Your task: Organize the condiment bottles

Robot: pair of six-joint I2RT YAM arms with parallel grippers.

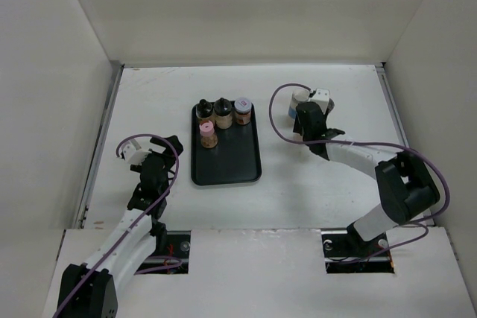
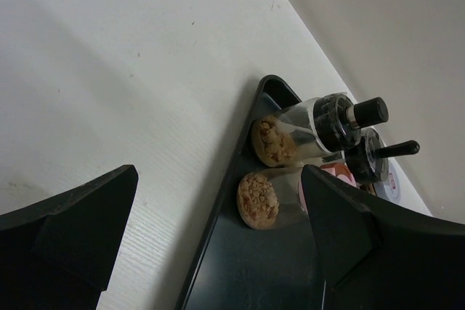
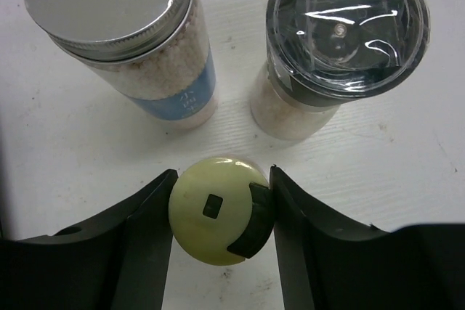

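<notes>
I will next lift the cream bottle in my right gripper and move it across, to the left in the top view, to the bare spot beside the pink-lidded bottle. Then I will lower the cream bottle and release it.
The black tray holds a back row of three bottles: two brown ones with black caps and a jar with a pale lid. A pink-lidded bottle stands in front of them. My left gripper is open and empty, left of the tray. In the left wrist view it looks at the tray, a black-capped bottle and the pink-lidded one. My right gripper is shut on a cream bottle standing on the table. Just beyond stand a white bottle with a blue label and a dark grinder-topped bottle.
The near half of the tray is bare. White walls enclose the table on the left, back and right. The right gripper works at the back right, where the blue-label bottle and grinder stand close together.
</notes>
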